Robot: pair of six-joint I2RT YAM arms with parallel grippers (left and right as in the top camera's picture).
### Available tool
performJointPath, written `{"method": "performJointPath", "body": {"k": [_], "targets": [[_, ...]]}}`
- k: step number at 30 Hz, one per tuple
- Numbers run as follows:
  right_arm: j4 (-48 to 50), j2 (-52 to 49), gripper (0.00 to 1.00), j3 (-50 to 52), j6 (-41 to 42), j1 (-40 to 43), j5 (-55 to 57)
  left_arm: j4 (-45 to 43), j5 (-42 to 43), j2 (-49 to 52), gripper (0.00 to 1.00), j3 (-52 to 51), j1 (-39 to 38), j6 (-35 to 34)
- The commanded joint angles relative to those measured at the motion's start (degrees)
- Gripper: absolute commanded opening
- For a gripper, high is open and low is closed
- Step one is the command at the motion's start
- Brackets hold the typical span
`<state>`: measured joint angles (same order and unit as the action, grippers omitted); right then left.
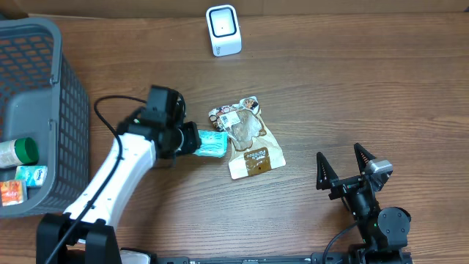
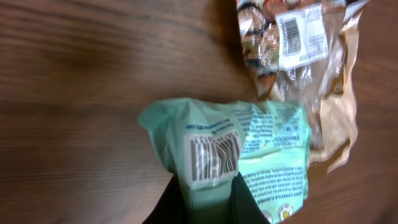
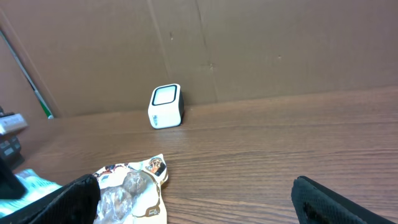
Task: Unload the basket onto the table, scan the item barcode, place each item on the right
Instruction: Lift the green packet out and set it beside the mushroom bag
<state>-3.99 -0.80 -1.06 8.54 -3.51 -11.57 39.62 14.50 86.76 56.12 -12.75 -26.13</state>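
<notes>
My left gripper holds the packet by its pinched end and needs to lower that end next onto the table beside the snack bag, which the packet's loose end already reaches.
A mint-green packet is pinched by one end in my left gripper, which is shut on it left of the table's middle. In the left wrist view the packet shows a black barcode just beyond my left gripper. A brown and clear snack bag lies flat beside it, partly under it, with its own white barcode label. The white scanner stands at the back edge, well apart from the packet. My right gripper stands open and empty at the front right.
A grey plastic basket sits at the left edge with a green-capped bottle and small boxes inside. In the right wrist view a cardboard wall rises behind the scanner, with the snack bag at lower left.
</notes>
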Motion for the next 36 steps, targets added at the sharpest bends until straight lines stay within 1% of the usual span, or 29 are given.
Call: {"method": "performJointPath", "body": {"k": [1, 3, 11, 12, 13, 14, 15, 16, 17, 19, 21, 23, 27, 31, 33, 34, 35, 36], "targets": [[0.31, 0.61, 1.0, 0.59, -0.17, -0.22, 0.55, -8.26, 0.09, -0.5, 0.04, -6.05, -1.99, -11.34], [0.31, 0.61, 1.0, 0.59, -0.17, -0.22, 0.55, -12.96, 0.11, -0.46, 0.04, -8.81, -3.15, -14.01], [0.33, 0.61, 1.0, 0.59, -0.17, -0.22, 0.55, -15.45, 1.2, -0.44, 0.04, -9.18, -3.41, -14.84], [0.31, 0.61, 1.0, 0.59, -0.17, -0.22, 0.55, -16.15, 2.03, -0.42, 0.08, -9.18, -3.41, -14.82], [0.31, 0.61, 1.0, 0.59, -0.17, -0.22, 0.55, -16.79, 2.1, -0.42, 0.16, -9.18, -3.41, -14.84], [0.31, 0.61, 1.0, 0.59, -0.17, -0.22, 0.55, -17.29, 2.12, -0.42, 0.3, -9.2, -3.43, -14.84], [0.31, 0.61, 1.0, 0.59, -0.17, -0.22, 0.55, -17.99, 2.1, -0.42, 0.45, -9.2, -3.45, -14.82], [0.31, 0.61, 1.0, 0.59, -0.17, -0.22, 0.55, -18.8, 2.08, -0.42, 0.69, -9.2, -3.45, -14.75], [0.31, 0.61, 1.0, 0.59, -0.17, -0.22, 0.55, -19.1, 2.08, -0.42, 0.84, -9.18, -3.45, -14.53], [0.31, 0.61, 1.0, 0.59, -0.17, -0.22, 0.55, -19.04, 2.08, -0.61, 0.95, -8.63, -3.39, -13.49], [0.31, 0.61, 1.0, 0.59, -0.17, -0.22, 0.55, -18.16, 2.03, -1.27, 0.98, -7.02, -3.21, -11.23], [0.31, 0.61, 1.0, 0.59, -0.17, -0.22, 0.55, -15.26, 1.88, -2.58, 0.98, -3.78, -2.8, -9.11], [0.31, 0.61, 1.0, 0.59, -0.17, -0.22, 0.55, -4.2, -0.46, -6.64, 1.0, 7.37, 0.09, -4.87], [0.31, 0.61, 1.0, 0.59, -0.17, -0.22, 0.55, 10.25, -7.48, -11.17, 1.0, 23.91, 5.07, 3.13], [0.31, 0.61, 1.0, 0.59, -0.17, -0.22, 0.55, 15.65, -10.67, -12.74, 1.0, 31.82, 7.67, 7.43], [0.31, 0.61, 1.0, 0.59, -0.17, -0.22, 0.55, 18.45, -13.31, -13.51, 1.0, 36.17, 9.2, 10.32], [0.31, 0.61, 1.0, 0.59, -0.17, -0.22, 0.55, 19.74, -15.54, -13.86, 1.0, 38.42, 10.1, 11.69], [0.31, 0.61, 1.0, 0.59, -0.17, -0.22, 0.55, 21.64, -20.76, -14.43, 1.0, 42.01, 11.91, 12.46]]}}
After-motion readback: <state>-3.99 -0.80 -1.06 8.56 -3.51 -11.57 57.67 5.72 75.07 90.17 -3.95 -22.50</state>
